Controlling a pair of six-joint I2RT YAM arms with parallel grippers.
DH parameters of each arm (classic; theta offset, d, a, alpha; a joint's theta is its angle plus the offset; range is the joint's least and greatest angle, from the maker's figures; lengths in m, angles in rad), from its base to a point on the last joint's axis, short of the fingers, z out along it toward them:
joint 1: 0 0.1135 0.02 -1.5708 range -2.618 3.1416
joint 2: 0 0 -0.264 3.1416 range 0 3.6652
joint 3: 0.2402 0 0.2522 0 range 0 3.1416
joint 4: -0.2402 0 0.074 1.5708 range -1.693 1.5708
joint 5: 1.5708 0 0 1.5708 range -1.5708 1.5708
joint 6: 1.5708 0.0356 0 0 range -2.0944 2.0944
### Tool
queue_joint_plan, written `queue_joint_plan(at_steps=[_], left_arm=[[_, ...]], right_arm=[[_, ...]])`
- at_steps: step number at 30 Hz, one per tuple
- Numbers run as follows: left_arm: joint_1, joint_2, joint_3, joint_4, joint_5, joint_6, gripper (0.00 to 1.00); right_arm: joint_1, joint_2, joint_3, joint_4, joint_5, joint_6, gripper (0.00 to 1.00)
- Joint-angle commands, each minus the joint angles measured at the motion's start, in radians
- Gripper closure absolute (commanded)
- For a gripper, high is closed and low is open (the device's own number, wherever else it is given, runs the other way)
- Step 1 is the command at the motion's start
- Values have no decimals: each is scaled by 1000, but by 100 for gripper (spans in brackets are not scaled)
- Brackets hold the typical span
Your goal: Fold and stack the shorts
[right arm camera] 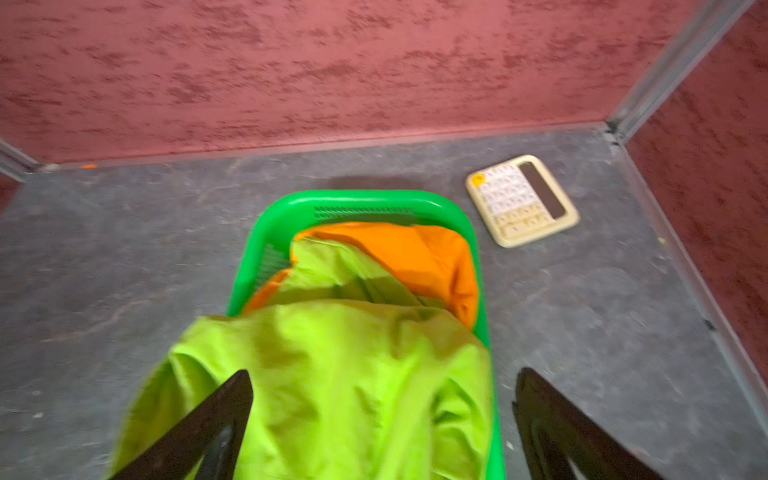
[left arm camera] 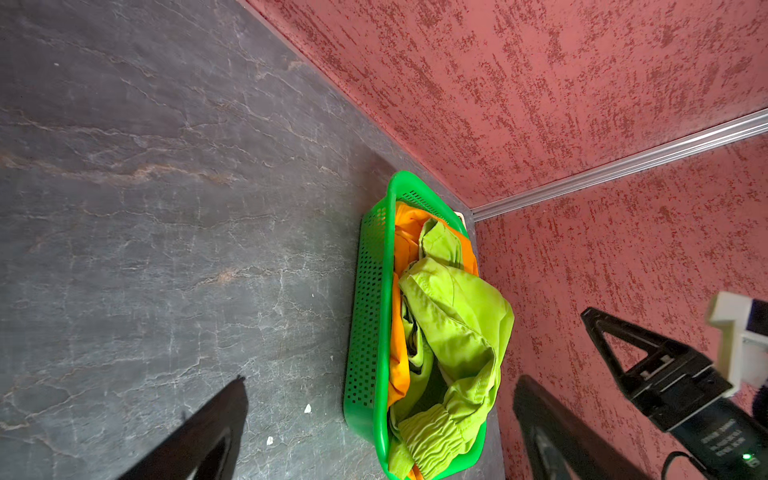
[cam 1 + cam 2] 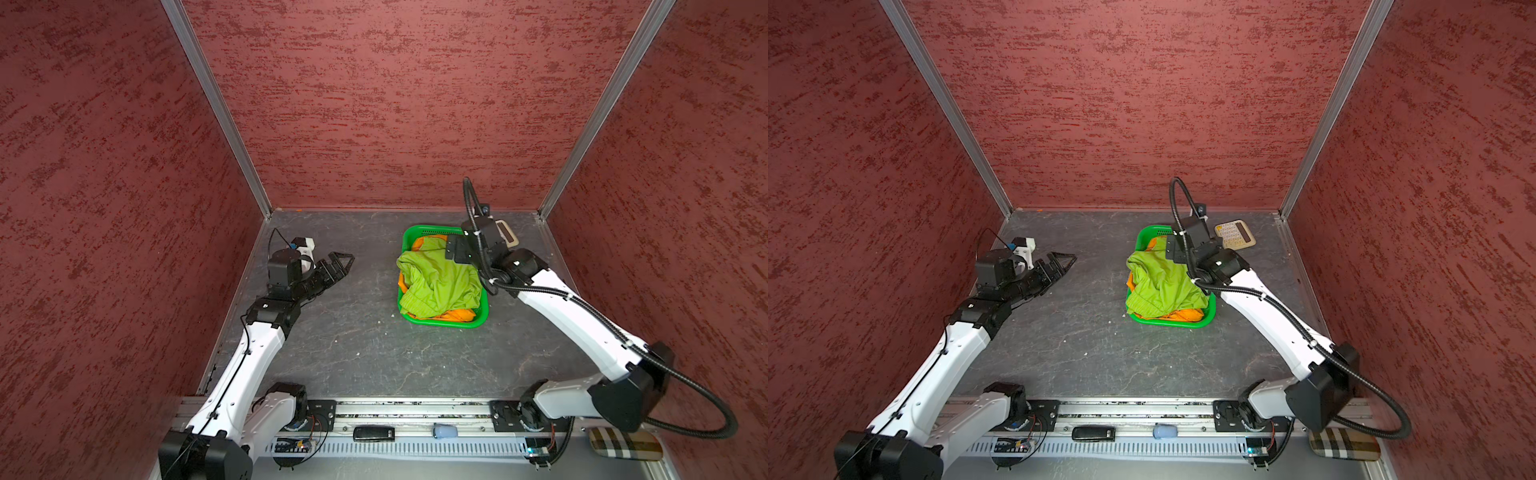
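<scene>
The robot's right gripper will next move across and down to close on the lime green shorts (image 3: 436,282) and the basket rim facing the left gripper, since the shorts spill over that rim.
The lime green shorts (image 3: 436,282) (image 3: 1163,282) lie crumpled on top of a green perforated basket (image 3: 440,323) (image 3: 1142,318), spilling over its left rim. Orange shorts (image 3: 457,316) (image 1: 428,257) show beneath them. My right gripper (image 1: 384,374) hangs over the basket's far right part (image 3: 457,249), open, its jaws wide apart above the lime fabric (image 1: 332,365) and gripping nothing. Well left of the basket, my left gripper (image 3: 336,270) (image 3: 1059,266) hovers open and empty over the table, pointing toward the basket (image 2: 370,311).
A cream calculator (image 3: 1234,235) (image 1: 521,199) lies on the dark table just behind and right of the basket. Red walls close in the back and both sides. A black device (image 3: 373,433) and a plaid case (image 3: 623,444) sit by the front rail.
</scene>
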State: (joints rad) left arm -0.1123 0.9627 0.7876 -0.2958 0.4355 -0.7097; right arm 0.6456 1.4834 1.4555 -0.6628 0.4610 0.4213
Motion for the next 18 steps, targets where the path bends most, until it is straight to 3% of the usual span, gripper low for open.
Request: queue_joint_plan(at_steps=[1,9,13,18], left_arm=[[-2,-3,29,-4,-1,13,1],[78,-79,-17,-59,20,47,1],[115,-92,-30,-71,51,50,1],[134,-92,-33,-63,66,45,1]], right_arm=[[78,206,84,-74,-30,33,1],[156,596,441,-208,-49,-7,2],[167,710,565,-332,5,-31,13],[179,759,580,-409,37,-49,38]])
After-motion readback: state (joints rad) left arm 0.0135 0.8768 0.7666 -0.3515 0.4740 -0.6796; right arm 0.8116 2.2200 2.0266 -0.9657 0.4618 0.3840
